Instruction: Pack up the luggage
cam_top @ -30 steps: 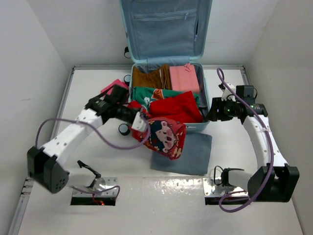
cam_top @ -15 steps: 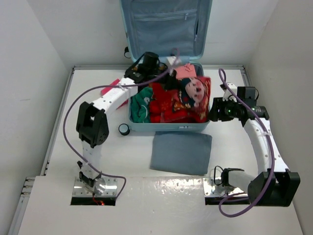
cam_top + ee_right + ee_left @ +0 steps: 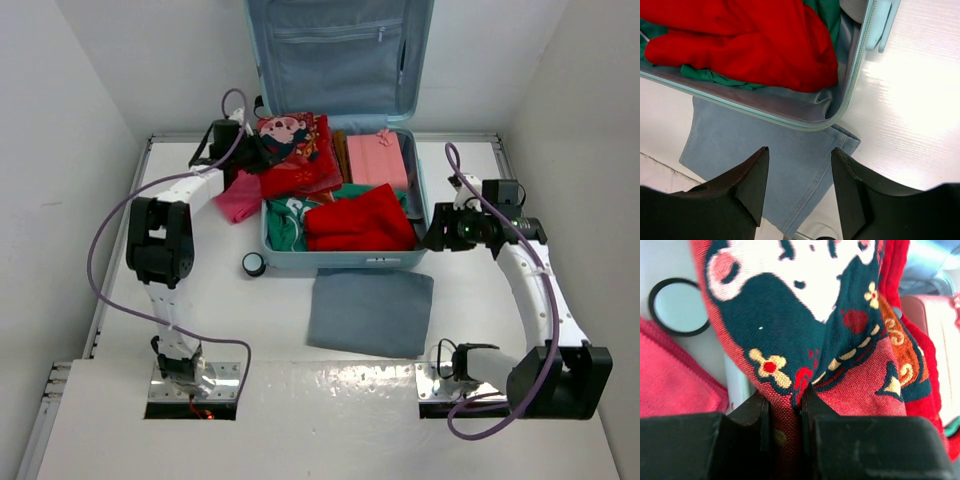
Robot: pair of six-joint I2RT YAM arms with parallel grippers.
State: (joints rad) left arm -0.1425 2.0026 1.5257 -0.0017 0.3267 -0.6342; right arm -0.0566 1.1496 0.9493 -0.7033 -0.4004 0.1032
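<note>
The suitcase's back half [image 3: 306,172] lies below my left gripper and to its right in the top view, so I will carry the red patterned cloth's overhanging fold that way, lower and release.
The luggage [image 3: 418,190], a pale blue suitcase, lies open at the back of the table with its lid upright. It holds a red garment [image 3: 360,222], a green one [image 3: 288,222] and a pink boxy case [image 3: 378,158]. My left gripper [image 3: 252,152] is at the suitcase's back left corner, shut on a red patterned cloth with a cartoon face [image 3: 295,145]. In the left wrist view the fingers [image 3: 752,415] pinch a fold of that cloth [image 3: 805,325]. My right gripper [image 3: 436,236] hovers open at the suitcase's front right corner [image 3: 805,123], above folded blue jeans [image 3: 765,150].
A pink cloth [image 3: 236,196] lies left of the suitcase. A small black ring [image 3: 253,264] sits by the front left corner. The folded jeans [image 3: 372,310] lie in front of the suitcase. White walls close in the table on both sides.
My left arm has carried the patterned cloth from in front of the suitcase, across it, to the back left corner. The right arm has stayed put.
</note>
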